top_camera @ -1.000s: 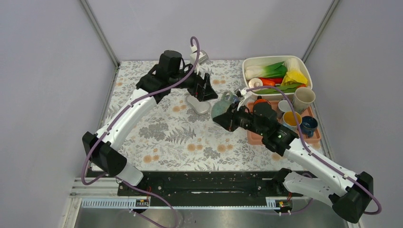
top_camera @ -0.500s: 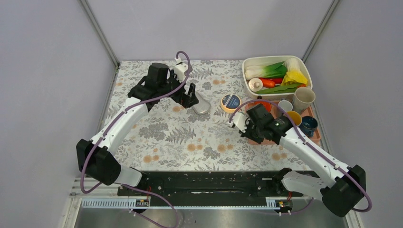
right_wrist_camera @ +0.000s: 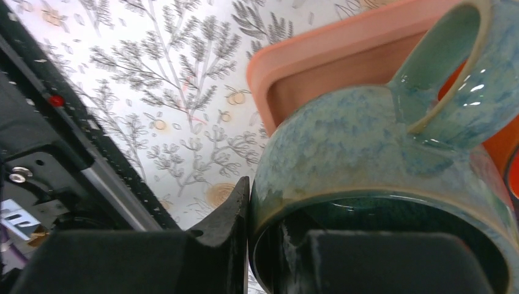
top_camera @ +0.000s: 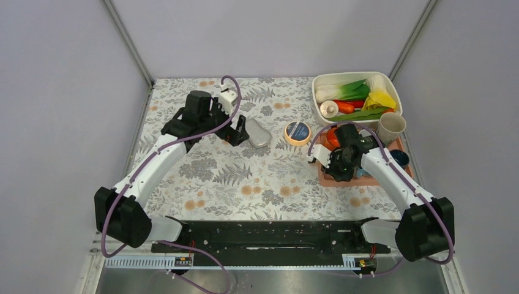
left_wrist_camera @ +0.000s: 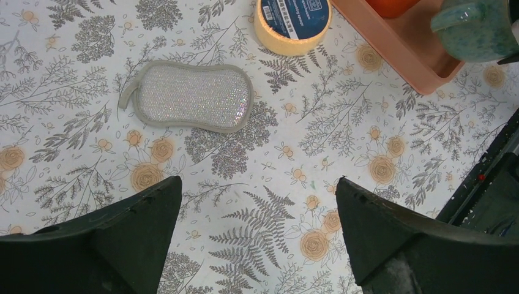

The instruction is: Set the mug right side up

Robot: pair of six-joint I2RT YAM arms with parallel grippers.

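Note:
My right gripper lowers the mug [right_wrist_camera: 379, 141] next onto the bare bottom of the pink tray's near corner [right_wrist_camera: 300, 97] below and releases the mug's rim.
The mug [right_wrist_camera: 379, 141] is teal-glazed with a loop handle. In the right wrist view its mouth faces the camera, just over the near left corner of the pink tray [right_wrist_camera: 318, 67]. My right gripper [right_wrist_camera: 275, 214] is shut on its rim, one finger outside the wall and one inside. In the top view the right gripper [top_camera: 338, 166] is over the tray's left edge [top_camera: 325, 179] and covers most of the mug. The mug also shows in the left wrist view [left_wrist_camera: 474, 27]. My left gripper [left_wrist_camera: 257, 184] is open and empty above the flowered cloth, just left of a grey sponge [top_camera: 258, 135].
A roll of tape [top_camera: 298, 131] lies between the sponge and the tray. The tray holds a beige cup [top_camera: 390, 127], a yellow cup [top_camera: 374, 153], a blue cup [top_camera: 398, 160] and an orange object [top_camera: 333, 136]. A white tub [top_camera: 357, 95] of vegetables stands behind it.
My right gripper has carried the mug from the table's middle rightwards to the tray's left edge, uncovering the tape. My left gripper has drawn back to the left of the sponge.

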